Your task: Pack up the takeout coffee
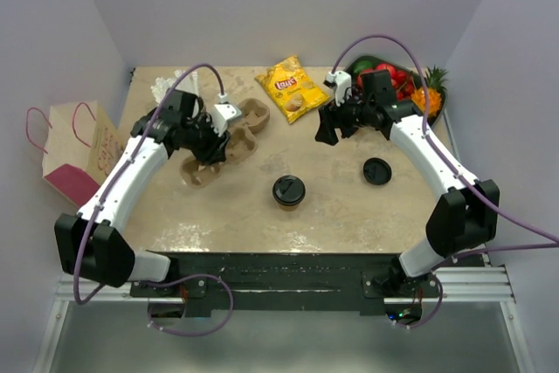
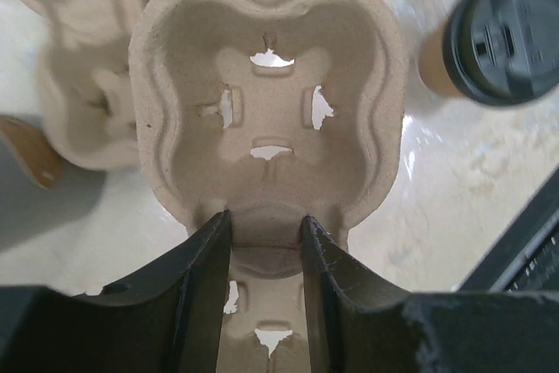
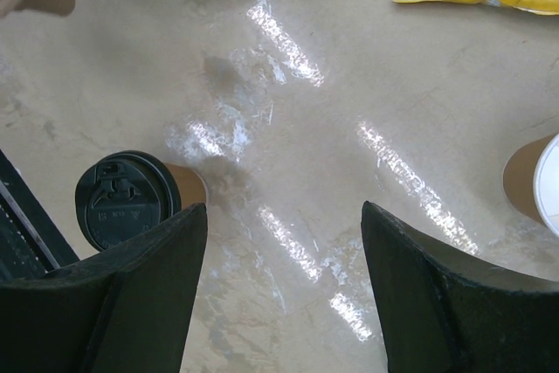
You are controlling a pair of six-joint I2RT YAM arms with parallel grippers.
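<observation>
My left gripper will next carry the pulp cup carrier back and down, onto the near table (image 1: pixel 231 215) (image 2: pixel 383 216) beside the coffee.
The takeout coffee (image 1: pixel 288 190), a tan cup under a black lid, stands upright near the middle of the table. It also shows at the upper right of the left wrist view as the coffee (image 2: pixel 502 37), and at the lower left of the right wrist view as the coffee (image 3: pixel 127 198). My left gripper (image 1: pixel 214 134) is shut on the middle ridge of a pulp cup carrier (image 2: pixel 271 102), one finger (image 2: pixel 205 277) on each side. My right gripper (image 1: pixel 327 135) hangs open over bare table, behind and to the right of the coffee, with nothing between its jaws.
A loose black lid (image 1: pixel 376 170) lies right of the coffee. An open tan cup (image 3: pixel 537 181) sits at the right edge of the right wrist view. A chips bag (image 1: pixel 293 86) and a fruit basket (image 1: pixel 410 85) are at the back. A paper bag (image 1: pixel 74 150) stands off the left edge.
</observation>
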